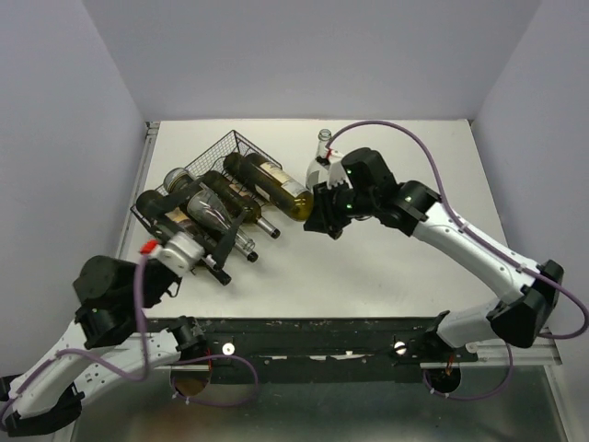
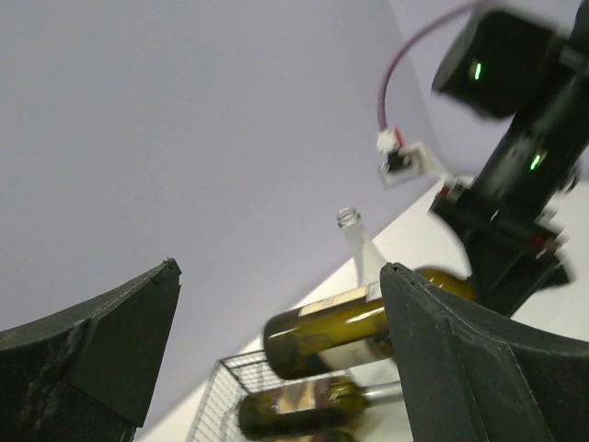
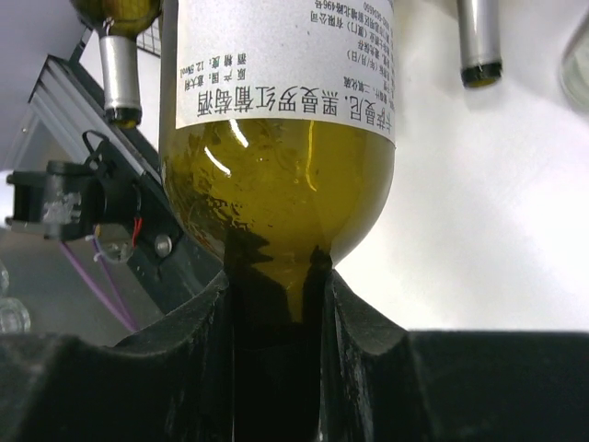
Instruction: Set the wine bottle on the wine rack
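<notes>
My right gripper moves to its left in the top view next, toward the rack's middle dark bottle [image 1: 226, 191] below, lowers onto it and releases.
The black wire wine rack [image 1: 228, 147] sits at the table's back left with several dark bottles [image 1: 213, 210] lying in it. My right gripper [image 1: 327, 210] is shut on the neck of an olive-green wine bottle [image 1: 276, 184] with a pale label, held lying, its base over the rack's right end. In the right wrist view the fingers [image 3: 368, 331] clamp the neck below the bottle's shoulder [image 3: 285, 184]. I cannot tell if it rests on the wires. My left gripper [image 1: 207, 241] is open and empty at the rack's near side. Its view shows the held bottle [image 2: 331, 331] above the rack [image 2: 221, 387].
A clear glass bottle [image 1: 324, 138] stands upright just behind the right gripper, and it also shows in the left wrist view [image 2: 350, 230]. Necks of racked bottles [image 3: 120, 83] point toward the near edge. Walls close the table at back and sides.
</notes>
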You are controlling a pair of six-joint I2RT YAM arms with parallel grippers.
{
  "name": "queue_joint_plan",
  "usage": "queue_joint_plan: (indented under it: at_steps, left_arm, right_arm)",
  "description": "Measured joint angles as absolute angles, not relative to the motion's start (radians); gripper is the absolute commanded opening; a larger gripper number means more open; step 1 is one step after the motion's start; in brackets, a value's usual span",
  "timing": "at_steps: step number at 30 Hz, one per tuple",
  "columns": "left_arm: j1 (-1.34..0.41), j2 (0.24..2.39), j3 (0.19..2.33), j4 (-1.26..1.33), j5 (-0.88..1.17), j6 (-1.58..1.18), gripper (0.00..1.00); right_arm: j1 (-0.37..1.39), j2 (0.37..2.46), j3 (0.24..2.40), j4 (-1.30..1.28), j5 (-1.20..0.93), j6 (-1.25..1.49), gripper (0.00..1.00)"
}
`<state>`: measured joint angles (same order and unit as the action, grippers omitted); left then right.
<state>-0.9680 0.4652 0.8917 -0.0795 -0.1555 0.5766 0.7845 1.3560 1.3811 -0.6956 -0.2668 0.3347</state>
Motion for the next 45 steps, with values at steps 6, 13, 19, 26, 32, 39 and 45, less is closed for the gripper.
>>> queue_joint_plan:
  at_steps: [6, 13, 19, 26, 32, 39, 45]
  left_arm:
    - [-0.968, 0.366, 0.979, -0.221, -0.261, 0.125, 0.99]
    - [-0.968, 0.325, 0.977, -0.442, -0.326, -0.150, 0.99]
    - [-0.968, 0.281, 0.963, -0.528, -0.360, -0.233, 0.99]
    - [-0.968, 0.278, 0.963, -0.564, -0.376, -0.257, 0.99]
    - [-0.968, 0.278, 0.963, -0.577, -0.382, -0.261, 0.99]
    - [-0.968, 0.278, 0.963, -0.586, -0.385, -0.266, 0.99]
    - [-0.968, 0.277, 0.963, -0.595, -0.386, -0.271, 0.99]
  right_arm:
    - [0.840, 1.574, 1.462, -0.550, -0.204, 0.340, 0.01]
    - [0.856, 1.793, 1.581, -0.441, -0.123, 0.328, 0.01]
    - [0.857, 1.911, 1.670, -0.390, -0.094, 0.306, 0.01]
    - [0.870, 1.998, 1.737, -0.374, -0.094, 0.277, 0.01]
    - [0.883, 2.056, 1.779, -0.367, -0.094, 0.255, 0.01]
    - [0.891, 2.083, 1.799, -0.372, -0.094, 0.234, 0.32]
    - [0.891, 2.095, 1.818, -0.390, -0.086, 0.226, 0.63]
